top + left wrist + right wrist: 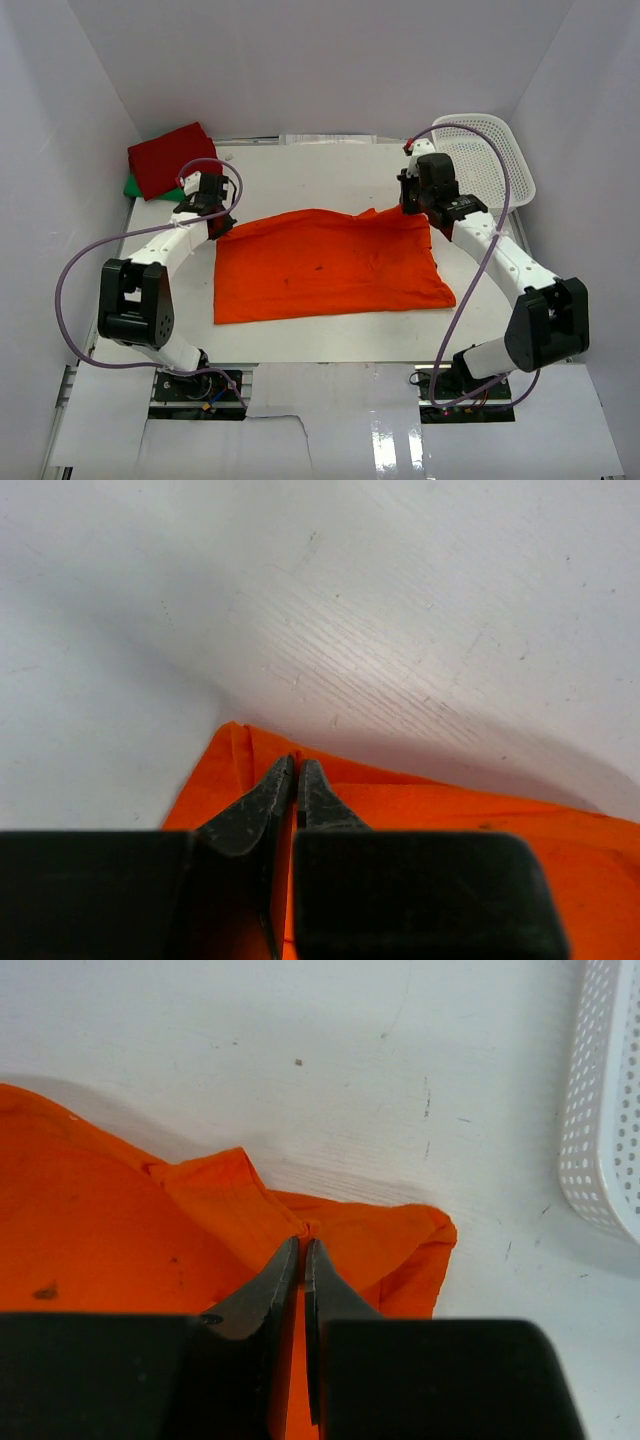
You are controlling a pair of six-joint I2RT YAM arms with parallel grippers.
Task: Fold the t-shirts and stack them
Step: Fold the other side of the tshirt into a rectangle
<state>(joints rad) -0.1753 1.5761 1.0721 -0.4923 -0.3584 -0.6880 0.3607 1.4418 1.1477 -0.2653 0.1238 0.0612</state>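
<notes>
The orange t-shirt's flat near cloth [235,287] lies back of and below my left gripper. The gripper carries the pinched corner back and down onto it next and releases.
The orange t-shirt [325,265] lies spread across the middle of the table, folded to a wide rectangle. My left gripper [224,222] is shut on its far left corner; the pinched cloth [330,790] shows in the left wrist view at the gripper [297,765]. My right gripper [412,206] is shut on its far right edge, where the cloth [230,1210] puckers at the gripper [302,1245]. The deep red t-shirt [172,157] lies folded at the far left on the green t-shirt [135,187], of which only an edge shows.
A white mesh basket [495,160] leans at the far right corner, and its wall [605,1110] shows in the right wrist view. White walls enclose the table on three sides. Purple cables loop off both arms.
</notes>
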